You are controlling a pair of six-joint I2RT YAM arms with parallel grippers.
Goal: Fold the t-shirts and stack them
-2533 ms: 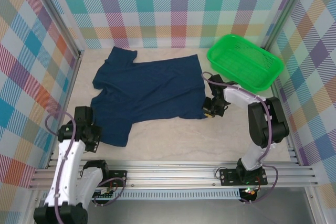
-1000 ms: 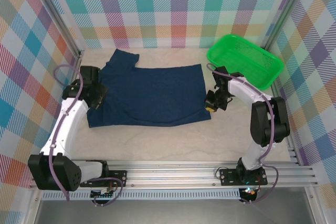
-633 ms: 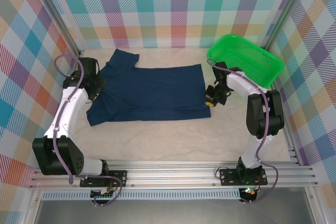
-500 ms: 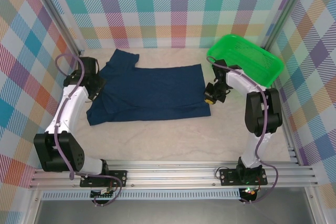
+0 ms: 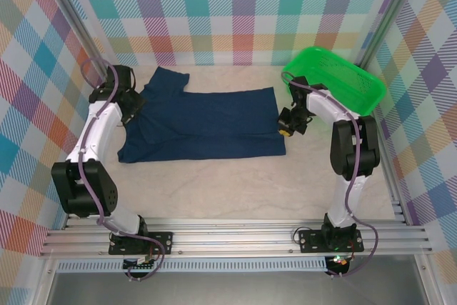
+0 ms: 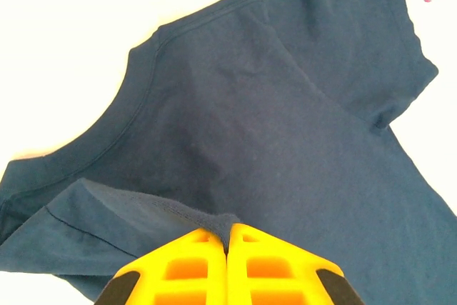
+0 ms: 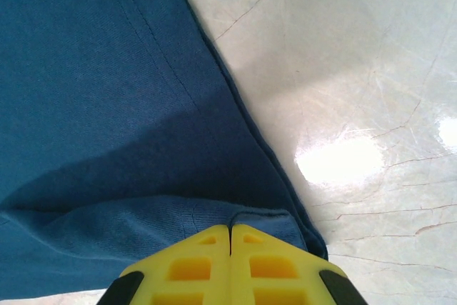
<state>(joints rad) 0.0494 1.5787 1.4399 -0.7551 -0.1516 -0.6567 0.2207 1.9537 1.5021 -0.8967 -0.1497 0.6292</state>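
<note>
My left gripper should next move down toward the flat cloth (image 5: 146,104) beside the collar, below its fingers, and release the fold, still raised off that layer.
The dark navy t-shirt (image 5: 203,123) lies spread across the far middle of the table, its near half folded over toward the back. Its upper side is plain, and one sleeve (image 5: 168,78) sticks out at the far left. My left gripper (image 5: 133,108) is at the shirt's left end, shut on a raised fold of cloth (image 6: 214,221) near the collar (image 6: 107,137); the yellow jaws (image 6: 227,231) meet tightly on it. My right gripper (image 5: 285,130) is at the shirt's right edge, shut on the hem corner (image 7: 264,218), jaws pressed together (image 7: 230,228).
A green plastic basket (image 5: 357,98) stands at the far right, just behind the right arm. Checkered walls enclose the table on three sides. Bare pale tabletop (image 5: 228,191) stretches between the shirt and the front rail.
Both grippers have carried the shirt's near edge away from me, folding the lower half over. The left arm swung from the near left to the far left; the right gripper crept slightly farther back.
</note>
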